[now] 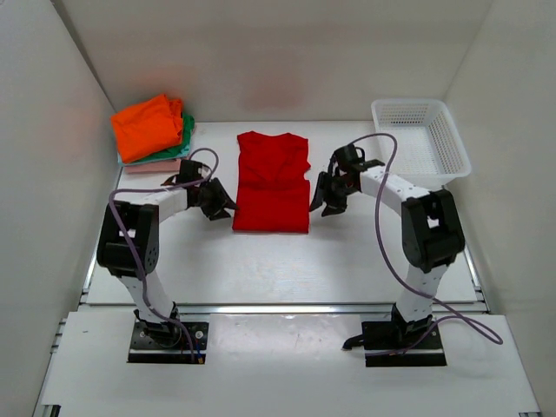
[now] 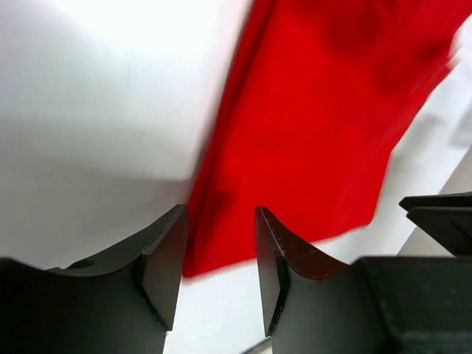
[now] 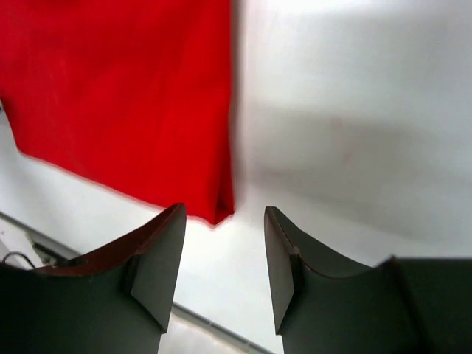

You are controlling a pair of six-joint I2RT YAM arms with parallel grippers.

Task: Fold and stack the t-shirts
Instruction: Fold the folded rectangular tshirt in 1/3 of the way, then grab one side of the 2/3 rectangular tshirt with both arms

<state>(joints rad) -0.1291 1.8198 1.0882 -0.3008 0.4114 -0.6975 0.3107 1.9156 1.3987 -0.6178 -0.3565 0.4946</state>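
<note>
The red t-shirt's near corner (image 1: 235,228) (image 2: 193,267) lies flat on the tabletop below my left gripper's fingers. My left gripper needs to go down next and move back onto that corner beside it.
A bright red t-shirt (image 1: 273,182) lies folded into a tall rectangle in the middle of the table, collar toward the back. My left gripper (image 1: 222,208) hovers at its near left corner, jaws open and empty; in the left wrist view the red t-shirt (image 2: 317,125) lies just beyond the fingertips (image 2: 177,221). My right gripper (image 1: 320,205) sits at the near right corner, open and empty, with the red t-shirt (image 3: 125,96) ahead of it. A stack of folded t-shirts (image 1: 149,129), orange on top of green and pale pink, rests at the back left.
A white mesh basket (image 1: 420,139) stands at the back right. White walls enclose the table on the left, back and right. Purple cables loop from both arms over the table.
</note>
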